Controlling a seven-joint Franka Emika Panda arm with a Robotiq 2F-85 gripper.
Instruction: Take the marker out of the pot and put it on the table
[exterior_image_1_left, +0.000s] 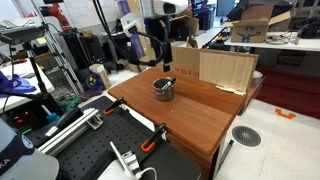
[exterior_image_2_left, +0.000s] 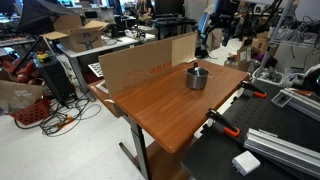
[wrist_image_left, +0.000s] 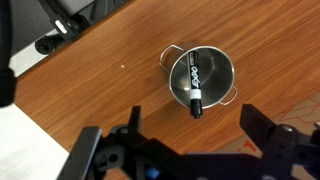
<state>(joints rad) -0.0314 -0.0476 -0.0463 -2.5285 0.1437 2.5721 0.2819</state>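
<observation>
My open gripper lowers onto that cap end next, one finger on each side, since the marker's black cap (wrist_image_left: 196, 106) pokes out over the pot's rim.
The small shiny silver pot (wrist_image_left: 224, 72) stands on the reddish-brown wooden table (wrist_image_left: 100, 80). The marker (wrist_image_left: 194, 82) leans inside it, a black stick with white print, and its black cap rests over the near rim. My gripper (wrist_image_left: 195, 128) is open and empty. It hangs above the pot, with one dark finger on each side of the marker's cap end and apart from it. In both exterior views the pot (exterior_image_1_left: 163, 89) (exterior_image_2_left: 197, 78) sits near the table's far side, with the gripper (exterior_image_1_left: 164, 55) (exterior_image_2_left: 205, 42) above it.
Tan cardboard panels (exterior_image_1_left: 225, 68) (exterior_image_2_left: 140, 65) stand along one table edge. Orange-handled clamps (exterior_image_1_left: 150, 146) (exterior_image_2_left: 226, 126) grip the edge next to a black perforated board (exterior_image_1_left: 90, 150) (exterior_image_2_left: 262, 160). Cluttered desks and cables lie beyond the table.
</observation>
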